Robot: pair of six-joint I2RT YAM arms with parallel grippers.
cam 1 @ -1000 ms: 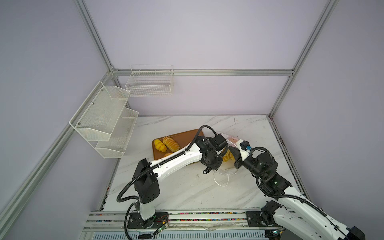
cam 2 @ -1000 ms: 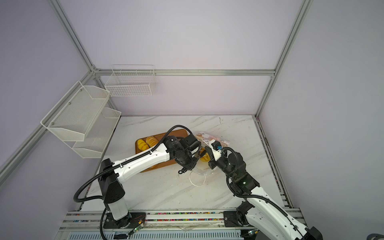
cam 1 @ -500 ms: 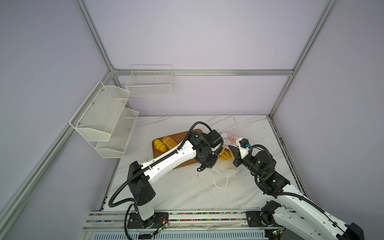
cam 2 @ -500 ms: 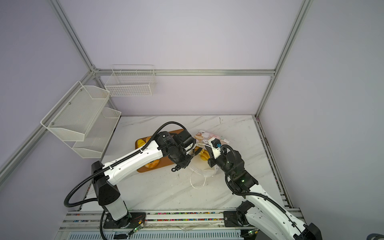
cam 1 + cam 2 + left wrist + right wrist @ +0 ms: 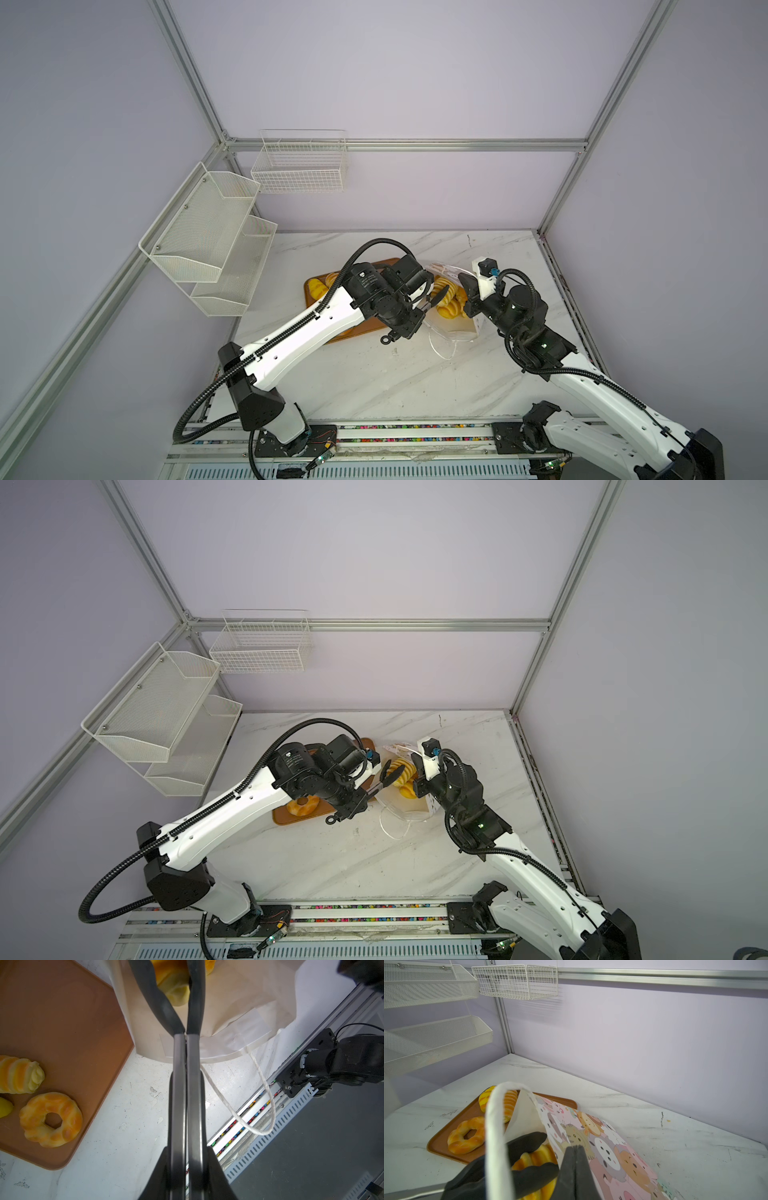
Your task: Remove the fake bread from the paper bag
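Note:
My left gripper holds the tongs that grip the ridged golden fake bread. I'll pull the bread toward the bag's opening and release it onto the bag's lower side (image 5: 451, 325) (image 5: 222, 1020), as that's bare there.
The paper bag (image 5: 452, 329) (image 5: 405, 808) lies on its side, its mouth toward the tray. Its cartoon-animal side (image 5: 608, 1147) faces up. My right gripper (image 5: 576, 1148) (image 5: 468, 291) is shut on the bag's upper wall at the mouth and holds it raised. My left gripper (image 5: 172, 968) (image 5: 436, 297) (image 5: 392, 773) is shut on a pair of black-tipped metal tongs at the mouth. Fake bread (image 5: 453, 309) lies inside the bag. A ring doughnut (image 5: 52, 1120) (image 5: 465, 1136) and a ridged loaf (image 5: 18, 1074) rest on the tray.
The brown tray (image 5: 62, 1012) (image 5: 353, 334) lies just left of the bag. A white cord handle (image 5: 259, 1105) trails toward the table's front rail (image 5: 249, 1126). Two mesh shelves (image 5: 208, 249) and a wire basket (image 5: 299, 166) hang on the walls at the back left.
My left arm has drawn back to the left, bringing the gripped tongs toward the bag's mouth. The right gripper has kept its hold on the bag's wall and shifted slightly.

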